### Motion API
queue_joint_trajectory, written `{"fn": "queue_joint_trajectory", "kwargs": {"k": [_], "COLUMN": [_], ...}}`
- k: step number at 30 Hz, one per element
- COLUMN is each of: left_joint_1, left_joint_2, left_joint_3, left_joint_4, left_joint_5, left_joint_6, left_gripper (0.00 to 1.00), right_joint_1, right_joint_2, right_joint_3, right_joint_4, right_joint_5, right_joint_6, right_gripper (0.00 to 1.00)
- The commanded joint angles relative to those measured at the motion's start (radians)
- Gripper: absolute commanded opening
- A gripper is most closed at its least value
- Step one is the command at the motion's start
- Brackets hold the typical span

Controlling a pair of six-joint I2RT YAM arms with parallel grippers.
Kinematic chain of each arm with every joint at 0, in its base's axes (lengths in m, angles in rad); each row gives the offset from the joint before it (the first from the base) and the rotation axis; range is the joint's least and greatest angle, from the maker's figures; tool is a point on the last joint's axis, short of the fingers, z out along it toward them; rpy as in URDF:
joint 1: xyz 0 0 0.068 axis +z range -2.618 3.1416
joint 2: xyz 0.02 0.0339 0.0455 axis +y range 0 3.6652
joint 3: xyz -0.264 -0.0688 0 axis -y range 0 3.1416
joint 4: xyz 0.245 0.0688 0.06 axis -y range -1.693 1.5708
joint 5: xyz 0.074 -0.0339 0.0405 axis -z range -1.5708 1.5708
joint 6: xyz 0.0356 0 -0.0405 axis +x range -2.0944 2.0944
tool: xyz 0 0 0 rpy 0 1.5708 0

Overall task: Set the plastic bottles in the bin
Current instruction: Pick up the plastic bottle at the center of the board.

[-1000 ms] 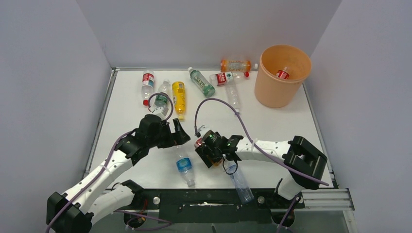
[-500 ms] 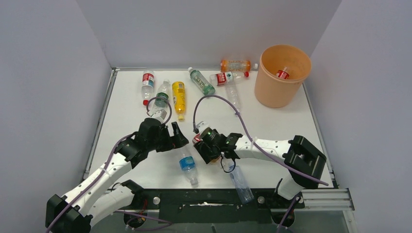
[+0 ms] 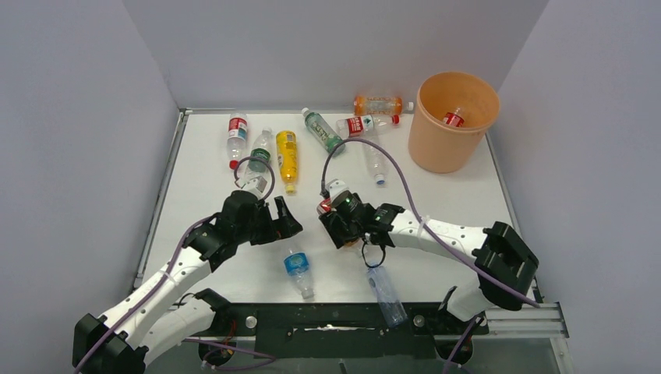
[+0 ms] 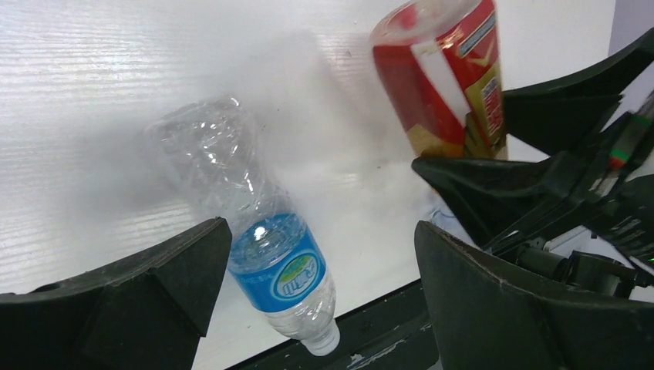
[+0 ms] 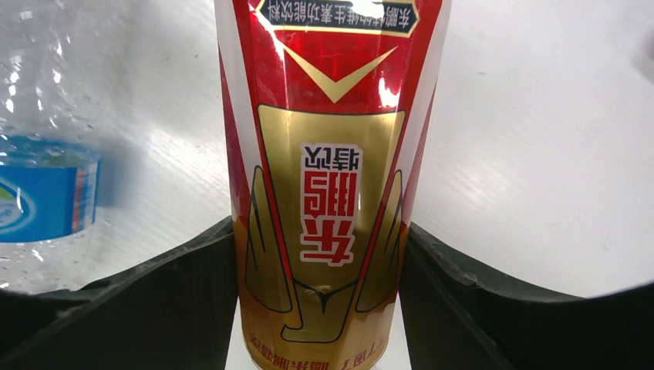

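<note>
The right gripper rises outward over the bin's opening (image 3: 458, 101) next and releases the red-gold bottle, since that opening lies to the gripper's right in the top view.
My right gripper (image 3: 334, 223) (image 5: 318, 235) is shut on a red-gold bottle (image 5: 328, 177) (image 3: 323, 206) (image 4: 447, 77), both fingers pressed flat against its sides, just above the table's middle front. My left gripper (image 3: 285, 219) (image 4: 320, 231) stands open to its left, empty, hanging over a clear blue-labelled bottle (image 4: 266, 254) (image 3: 297, 269) that lies on the table. The peach-orange bin (image 3: 440, 152) stands at the far right with a red-labelled bottle (image 3: 454, 118) inside.
Along the back lie a red-labelled bottle (image 3: 236, 132), a green-labelled one (image 3: 259, 156), a yellow one (image 3: 287, 154), a green one (image 3: 323, 131), another red-labelled one (image 3: 360, 125), an orange one (image 3: 379, 104) and a clear one (image 3: 374, 160). A clear bottle (image 3: 386, 292) overhangs the front edge.
My right gripper has closed on the red-gold bottle and carried it a little toward the back. The blue-labelled bottle shifted slightly. The left arm has hardly moved.
</note>
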Motion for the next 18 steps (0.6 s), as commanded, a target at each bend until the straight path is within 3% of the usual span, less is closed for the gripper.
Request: {"fn": "queue_joint_trajectory", "kwargs": {"k": [1, 18], "left_joint_1": [-0.003, -0.003], "left_joint_2": [-0.019, 0.01], "left_joint_3": [-0.013, -0.016], "left_joint_4": [0.032, 0.061], "left_joint_5": [0.004, 0.017], "left_joint_6": [-0.008, -0.005], "left_gripper": [0.91, 0.91], "right_joint_1": [-0.06, -0.254], "right_joint_2": [-0.086, -0.162], "right_joint_3": [0.052, 0.203], "right_joint_4": [0.01, -0.051], "right_joint_5": [0.03, 0.009], "right_joint_6": [-0.032, -0.162], "right_gripper": [0.56, 0.56]}}
